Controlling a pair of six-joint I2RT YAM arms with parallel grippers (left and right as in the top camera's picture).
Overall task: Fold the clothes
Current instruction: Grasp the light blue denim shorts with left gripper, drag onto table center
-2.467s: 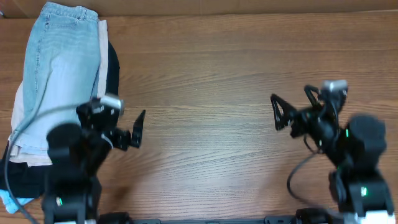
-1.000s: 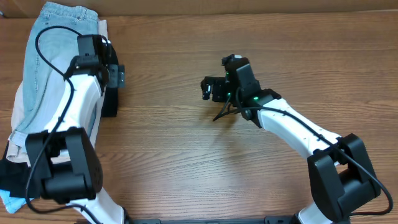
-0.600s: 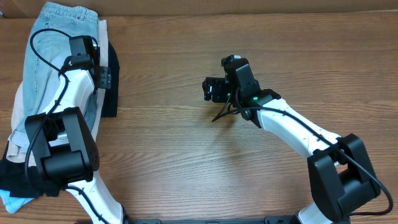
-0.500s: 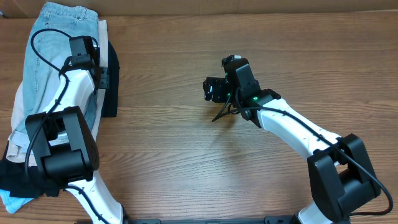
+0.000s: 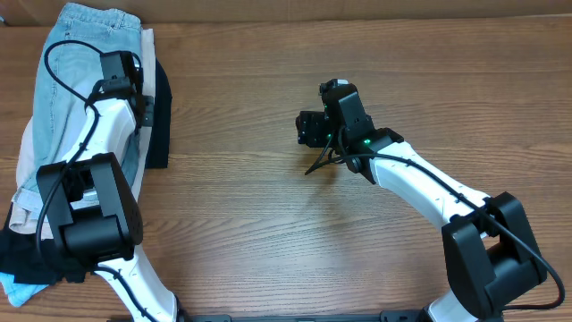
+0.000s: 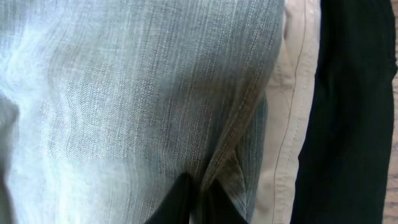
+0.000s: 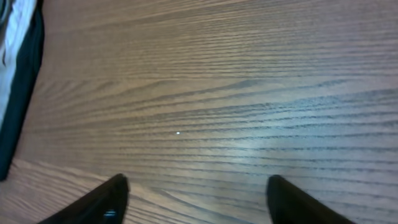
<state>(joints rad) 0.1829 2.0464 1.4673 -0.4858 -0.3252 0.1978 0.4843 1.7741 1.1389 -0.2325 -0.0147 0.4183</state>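
The left gripper needs to rise, carry the jeans [image 5: 76, 80] to the right in the overhead view onto the wood in the middle of the table [image 5: 290, 80] and release the fold there, since that stretch is bare.
A stack of clothes lies at the table's left end. Light blue jeans [image 5: 76, 80] are on top, over a beige garment [image 5: 148, 40] and a black garment [image 5: 162, 125]. My left gripper [image 5: 143, 109] sits at the jeans' right edge. In the left wrist view its fingertips [image 6: 180, 198] pinch a raised fold of the jeans [image 6: 137, 93], with the beige garment [image 6: 292, 124] and black garment [image 6: 351, 106] to the right. My right gripper [image 5: 304, 128] hovers open over bare wood mid-table, and nothing lies between its fingers [image 7: 107, 202].
The wooden table [image 5: 268, 233] stretches from the stack to the right. More dark and pale blue cloth [image 5: 16, 286] lies at the front left corner. A brown wall [image 5: 357, 7] runs along the far edge. The right wrist view catches the black garment's edge [image 7: 18, 106] at far left.
My left gripper has moved left from the black garment onto the jeans' edge and shut on a fold of denim. My right gripper has narrowed somewhat and moved down and toward mid-table.
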